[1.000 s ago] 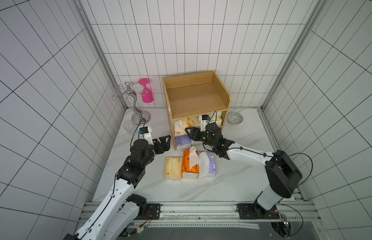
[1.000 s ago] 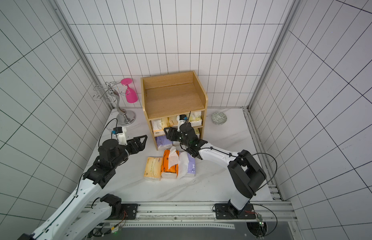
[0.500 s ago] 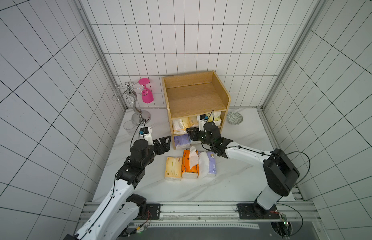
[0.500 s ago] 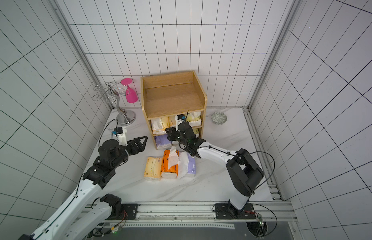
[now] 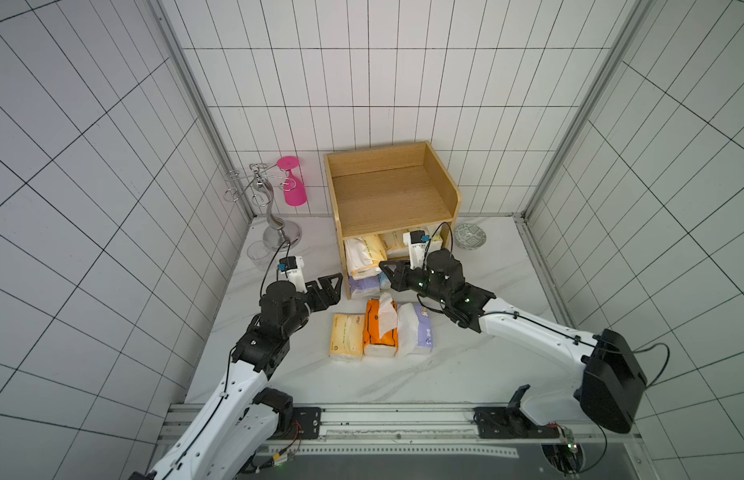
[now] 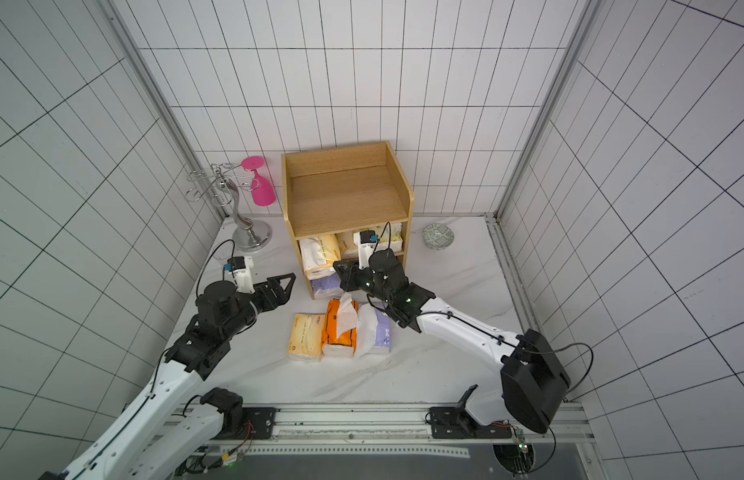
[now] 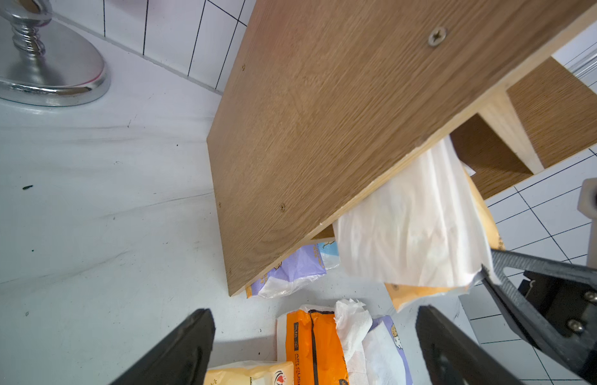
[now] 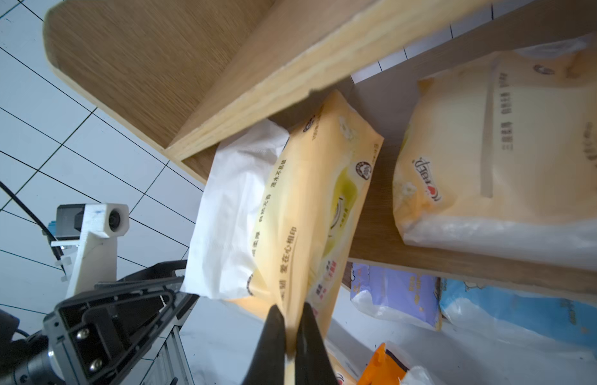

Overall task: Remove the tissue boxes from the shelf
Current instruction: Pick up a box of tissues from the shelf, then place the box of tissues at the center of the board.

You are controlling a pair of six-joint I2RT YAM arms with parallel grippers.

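The spot on the tabletop (image 5: 447, 336) beside the front purple box is empty, so the robot's right gripper should next carry the box back and down from the shelf (image 5: 387, 195) and release it there.
The wooden shelf (image 5: 387, 195) (image 6: 345, 195) stands at the back of the table. A cream-yellow tissue box (image 8: 307, 216) (image 5: 362, 255) tilts out of the middle tier's left side, and my right gripper (image 8: 290, 313) (image 5: 383, 268) is shut on its lower edge. A second cream-yellow box (image 8: 490, 150) lies on the same tier. A purple box (image 8: 394, 293) and a light blue box (image 8: 524, 313) sit on the bottom tier. In front of the shelf lie a cream-yellow box (image 5: 346, 336), an orange box (image 5: 378, 328) and a purple box (image 5: 420, 330). My left gripper (image 7: 314, 311) (image 5: 335, 280) is open beside the shelf's left panel and holds nothing.
A silver wire stand (image 5: 270, 208) with a pink cup (image 5: 293, 187) hanging on it is left of the shelf, with a clear glass (image 5: 258, 251) beside its base. A small patterned bowl (image 5: 469, 236) sits right of the shelf. Tiled walls close in three sides.
My right gripper closed on the cream-yellow tissue box and drew back from the shelf, pulling the box outward. The left arm has hardly moved.
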